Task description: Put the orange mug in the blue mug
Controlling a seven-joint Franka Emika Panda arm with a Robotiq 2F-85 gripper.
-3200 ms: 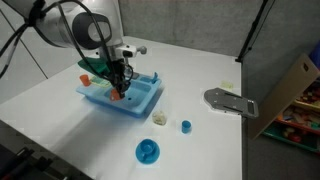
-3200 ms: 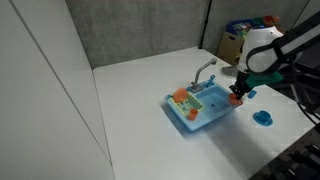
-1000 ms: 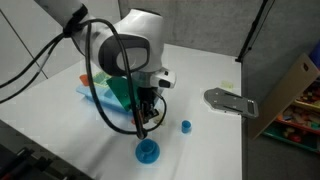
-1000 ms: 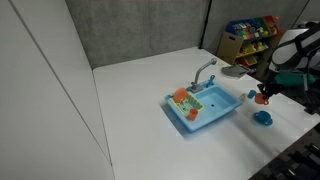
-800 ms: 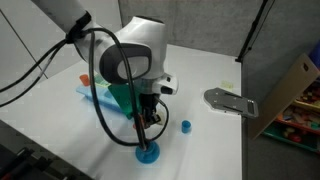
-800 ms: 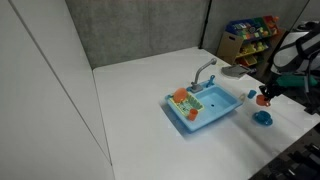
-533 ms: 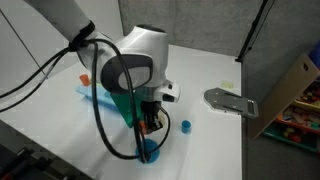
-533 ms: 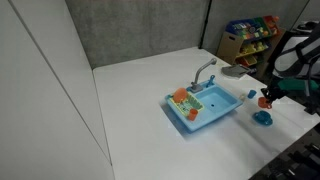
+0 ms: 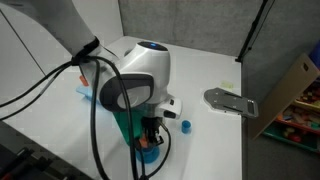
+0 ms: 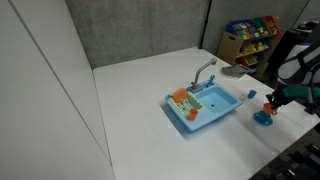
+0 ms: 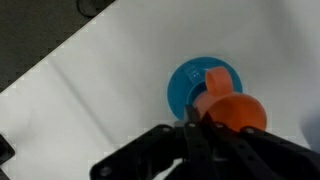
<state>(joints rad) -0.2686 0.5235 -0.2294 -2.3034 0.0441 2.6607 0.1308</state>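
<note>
Next, my gripper moves down until the orange mug (image 10: 270, 101) sits in the blue mug's opening (image 10: 263, 117) and releases it there. The blue mug lies just below my gripper.
My gripper (image 11: 205, 128) is shut on the orange mug (image 11: 238, 110), a small orange-red cup, and holds it just above the blue mug (image 11: 188, 88), a bright-blue cup on a round blue saucer on the white table. In the wrist view the orange mug covers the blue mug's right part. In an exterior view the gripper (image 9: 149, 138) hangs low with the orange mug (image 9: 146, 144) right over the blue mug (image 9: 151, 156), which the arm partly hides. In an exterior view the gripper (image 10: 272, 99) holds the orange mug (image 10: 270, 101) a little above the blue mug (image 10: 262, 118).
A light-blue toy sink (image 10: 205, 107) with an orange and green rack piece (image 10: 181, 97) stands beside the blue mug. A tiny blue cup (image 9: 185, 126) and a grey flat object (image 9: 230, 100) lie on the table. A toy shelf (image 10: 250, 35) stands behind.
My gripper has carried the orange mug from the sink across to the blue mug and has come down close over it.
</note>
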